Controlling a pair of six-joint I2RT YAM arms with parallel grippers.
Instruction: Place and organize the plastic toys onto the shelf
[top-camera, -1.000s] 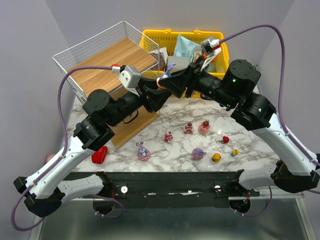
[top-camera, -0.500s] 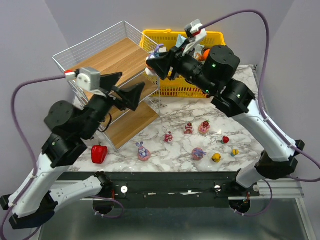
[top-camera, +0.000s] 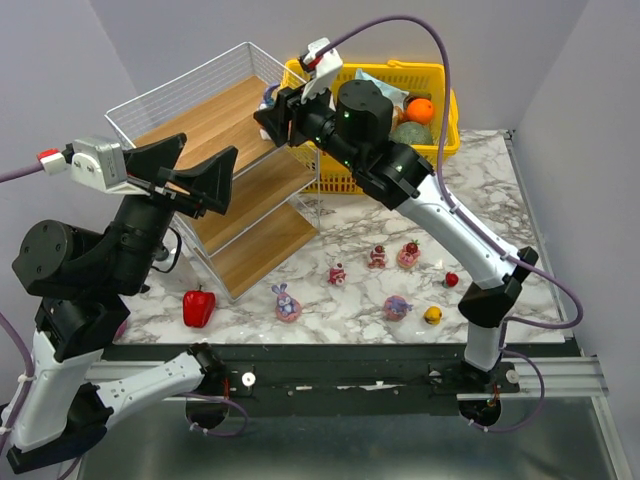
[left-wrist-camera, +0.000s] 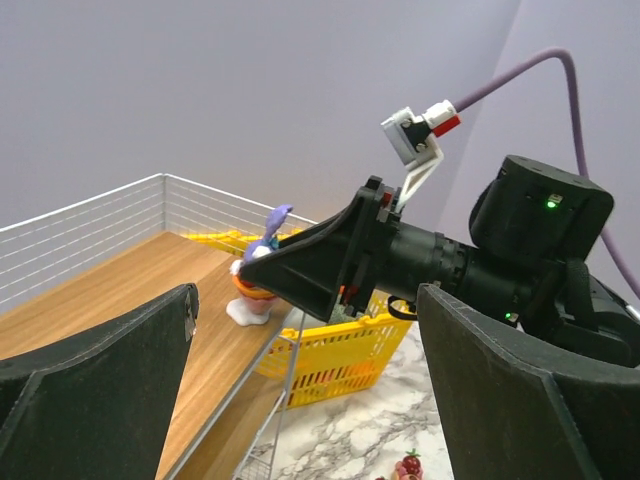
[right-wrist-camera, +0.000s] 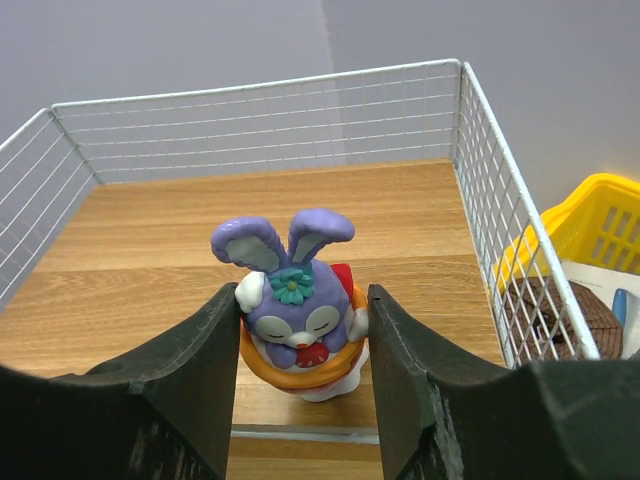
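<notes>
I will move my right gripper toward the shelf's wire side by the yellow basket next. Then I will release the bunny on the top board's near corner, because the wood there is empty.
My right gripper is shut on a purple bunny toy with an orange ring base. It holds the bunny low over the top board of the shelf, near its right wire side; I cannot tell if the base touches the wood. The left gripper hangs open and empty in the air at the left end of the shelf, facing the bunny. Several plastic toys lie on the marble: a bunny, a small pink-red figure, another bunny.
A yellow basket with fruit and packets stands behind the shelf's right end. A red bell pepper lies by the shelf's front left foot. White wire walls rim the top board.
The left gripper opened, let go of the bunny and drew back to the left and up. The right arm carried the bunny from in front of the basket to the top board.
</notes>
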